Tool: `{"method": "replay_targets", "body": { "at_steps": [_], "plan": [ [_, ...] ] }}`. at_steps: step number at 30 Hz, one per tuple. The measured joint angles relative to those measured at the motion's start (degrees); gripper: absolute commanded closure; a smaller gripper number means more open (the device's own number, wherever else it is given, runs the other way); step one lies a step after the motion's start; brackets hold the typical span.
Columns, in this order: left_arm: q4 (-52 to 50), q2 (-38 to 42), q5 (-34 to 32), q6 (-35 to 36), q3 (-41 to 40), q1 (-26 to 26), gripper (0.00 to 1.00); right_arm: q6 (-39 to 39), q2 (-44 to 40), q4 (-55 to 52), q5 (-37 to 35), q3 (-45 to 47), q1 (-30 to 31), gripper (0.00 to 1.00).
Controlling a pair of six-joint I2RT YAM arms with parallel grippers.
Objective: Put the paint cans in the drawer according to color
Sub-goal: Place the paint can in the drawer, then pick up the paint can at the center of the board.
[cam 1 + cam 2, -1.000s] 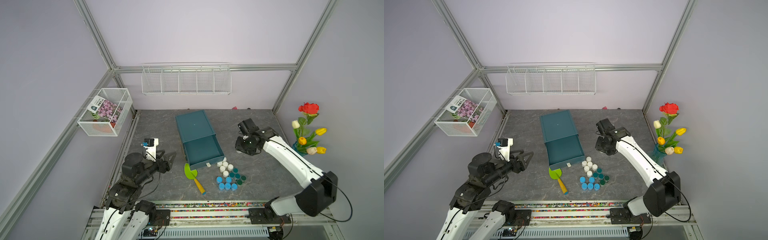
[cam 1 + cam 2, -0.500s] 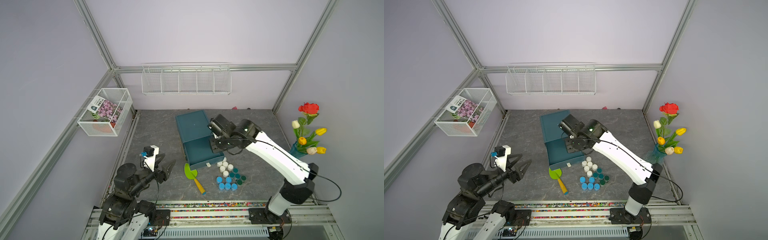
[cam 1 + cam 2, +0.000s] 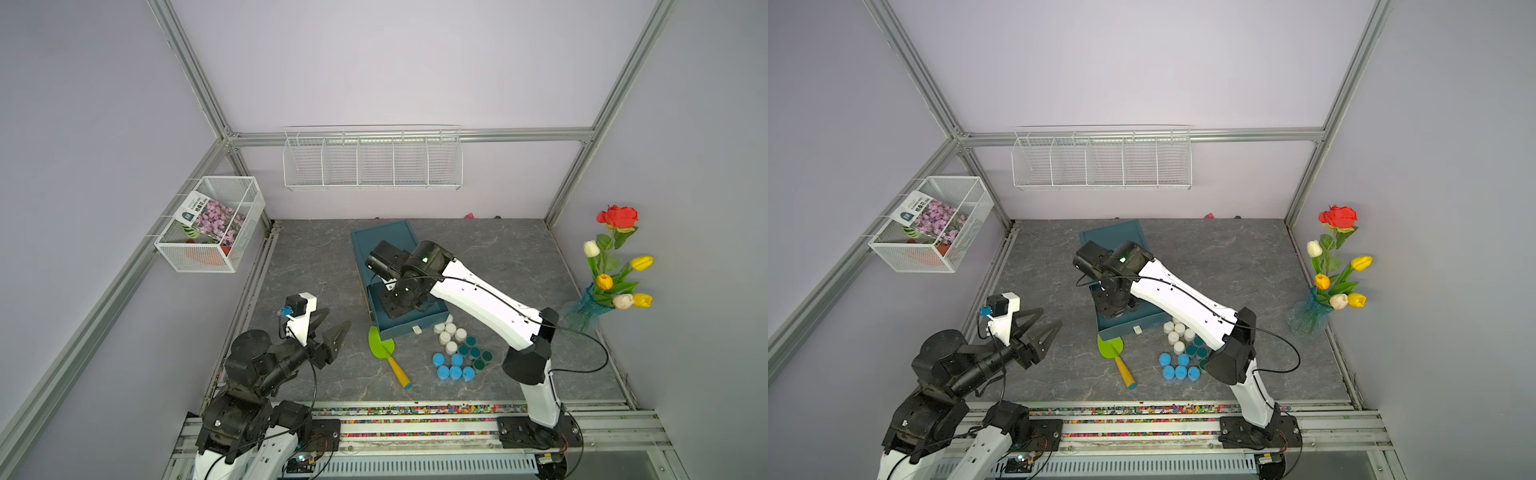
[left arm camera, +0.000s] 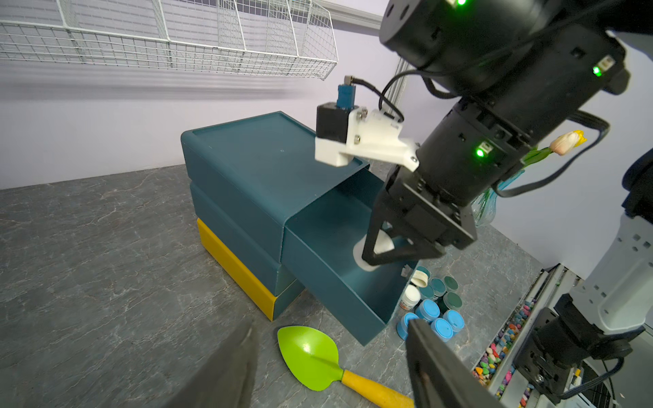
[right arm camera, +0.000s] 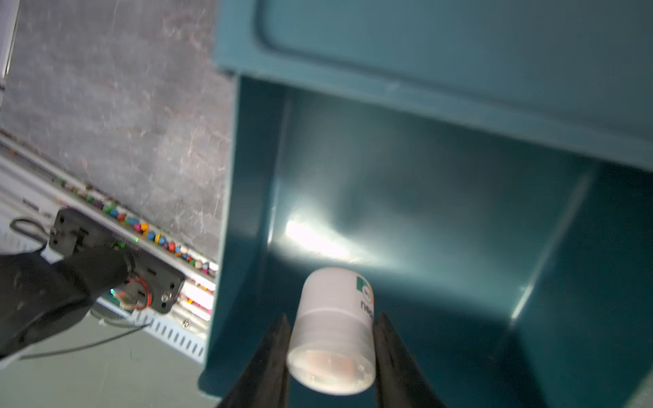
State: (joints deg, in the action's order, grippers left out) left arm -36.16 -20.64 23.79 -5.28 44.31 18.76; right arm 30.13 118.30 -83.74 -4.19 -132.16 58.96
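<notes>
The drawer is still empty. My right gripper should next move down toward the open drawer's near corner by the green trowel (image 5: 255, 343) and let go of the white paint can (image 5: 332, 293) there.
A teal cabinet (image 3: 382, 237) stands mid-table with its top drawer (image 3: 432, 318) pulled out towards the front. My right gripper (image 5: 333, 318) is shut on a white paint can (image 5: 332, 293) and holds it inside the open drawer (image 5: 424, 176); the left wrist view shows the same can (image 4: 383, 243) between the fingers. White (image 3: 449, 332), dark teal (image 3: 473, 353) and light blue (image 3: 455, 370) paint cans cluster on the table just right of the drawer front. My left gripper (image 3: 337, 316) hovers open and empty left of the drawer.
A green trowel (image 3: 382, 345) with a yellow handle lies in front of the drawer, between my left gripper and the cans. A vase of flowers (image 3: 594, 307) stands at the right wall. Wire baskets hang on the left wall (image 3: 212, 224) and the back wall (image 3: 372, 162).
My right arm swung left from beside the cabinet to over the open drawer, carrying the white can down into it. My left arm shifted and its fingers narrowed a little.
</notes>
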Motion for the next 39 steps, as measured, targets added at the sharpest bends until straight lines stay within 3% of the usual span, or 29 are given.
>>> {"method": "replay_targets", "body": {
  "at_steps": [10, 19, 27, 33, 39],
  "plan": [
    [0.02, -0.04, -0.09, -0.31, -0.57, 0.0, 0.31, -1.95, 2.49, -1.01, 3.85, -2.03, 0.31, 0.79],
    [0.07, -0.26, -0.37, -0.7, -0.57, 0.0, 0.3, -3.08, 4.52, -0.94, 4.72, -2.05, 0.31, 0.43],
    [0.11, -0.39, -0.61, -1.51, -0.57, 0.0, 0.3, -2.45, 3.32, -0.7, 1.09, -4.04, -0.52, 0.44],
    [0.26, -0.42, -1.05, -1.99, -0.57, 0.0, 0.3, 0.52, -10.73, 2.51, -7.69, 0.72, -5.49, 0.44],
    [0.31, -0.7, -1.09, -2.29, -0.57, 0.0, 0.3, 6.84, -32.98, 9.97, -7.98, 27.47, -21.79, 0.43]
  ]
}}
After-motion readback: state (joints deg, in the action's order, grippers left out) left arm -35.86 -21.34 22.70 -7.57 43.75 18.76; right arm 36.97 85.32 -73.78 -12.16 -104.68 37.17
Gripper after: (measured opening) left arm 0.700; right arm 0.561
